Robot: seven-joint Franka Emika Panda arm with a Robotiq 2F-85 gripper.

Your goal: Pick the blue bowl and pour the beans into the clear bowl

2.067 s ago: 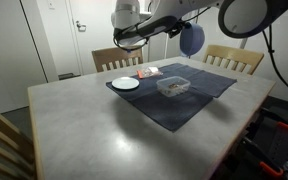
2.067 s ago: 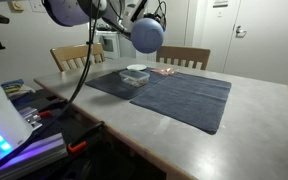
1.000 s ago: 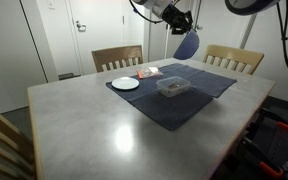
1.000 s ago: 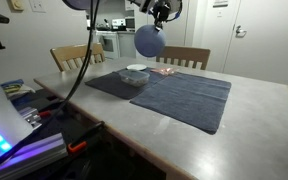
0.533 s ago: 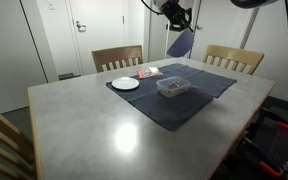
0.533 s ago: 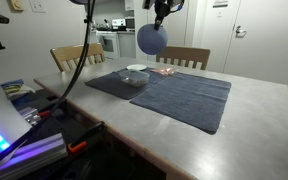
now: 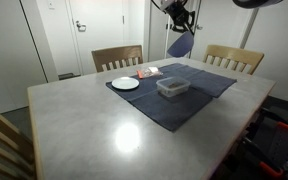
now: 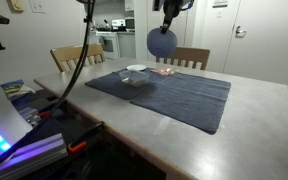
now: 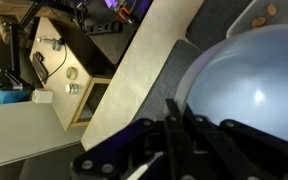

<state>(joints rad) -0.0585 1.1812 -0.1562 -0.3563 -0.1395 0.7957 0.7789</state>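
I need to lower my gripper to the bare mat below it beside the clear bowl, turn the blue bowl upright and let go of its rim, because the beans are poured.
The blue bowl hangs tipped on its side high above the far end of the dark mat. My gripper is shut on its rim from above. In both exterior views the bowl is well above the table, under the gripper. The clear bowl sits on the mat below and nearer the camera; it also shows in an exterior view. In the wrist view the bowl fills the right side, with the gripper fingers against its rim. A few brown specks lie beyond it.
A white plate and a small pink item lie at the mat's edge. Two wooden chairs stand behind the grey table. Equipment and cables sit beside the table.
The arm has carried the blue bowl sideways at about the same height, toward the far side of the mat. The bowl stays tipped. Clear bowl and plate have not moved.
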